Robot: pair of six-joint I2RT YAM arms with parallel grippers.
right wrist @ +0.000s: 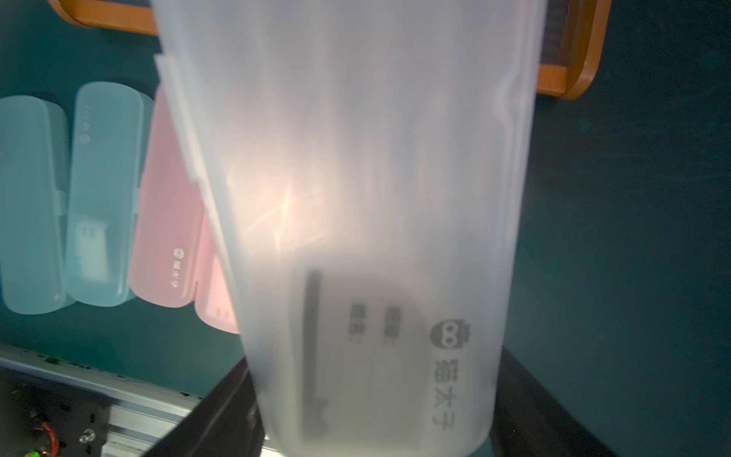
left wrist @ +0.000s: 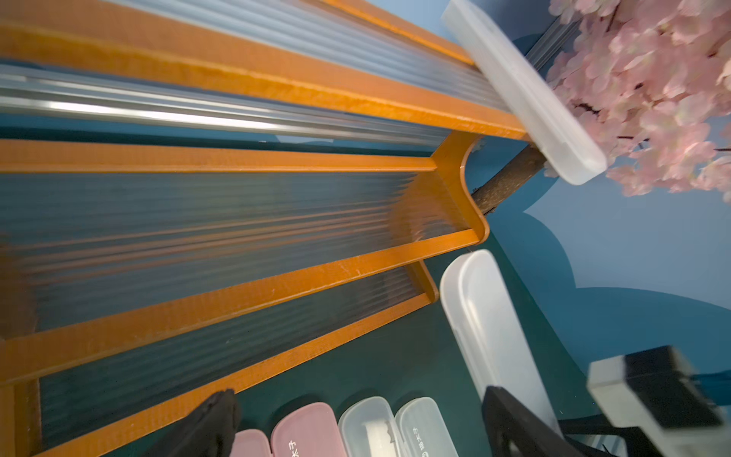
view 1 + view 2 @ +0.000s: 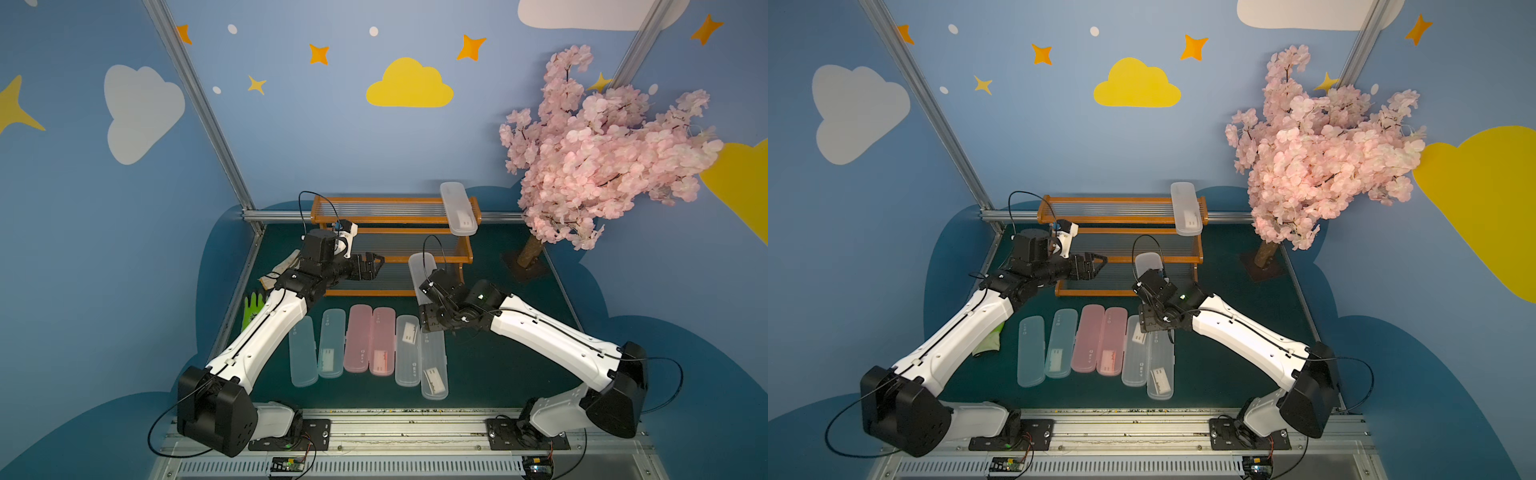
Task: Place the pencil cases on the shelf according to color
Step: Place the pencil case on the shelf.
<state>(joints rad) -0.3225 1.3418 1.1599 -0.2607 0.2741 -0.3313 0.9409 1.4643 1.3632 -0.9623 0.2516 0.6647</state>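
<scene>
I should next raise my right gripper outward onto the top level's free part [image 3: 424, 210] beside the matching clear-white pencil case and release. That part of the level is above and outward of my gripper.
The shelf [image 3: 399, 258] stands at the back centre, and one clear-white pencil case [image 3: 457, 208] lies across the right end of its top tier, overhanging the front. My right gripper [image 3: 432, 322] [image 1: 372, 427] is shut on the near end of another clear-white pencil case [image 3: 419, 270] [image 1: 356, 178], lifted off the table by the shelf's lower right corner. My left gripper [image 3: 376, 266] [image 2: 362, 431] hovers open and holds nothing in front of the lower tiers. On the table lie two blue cases [image 3: 303, 351], two pink cases [image 3: 358, 338] and two clear-white cases [image 3: 407, 351], side by side.
A pink blossom tree [image 3: 602, 145] stands at the back right, close to the shelf's right end. A green glove [image 3: 251, 309] and a white glove [image 3: 282, 266] lie at the left under my left arm. A metal rail [image 3: 395, 424] runs along the front.
</scene>
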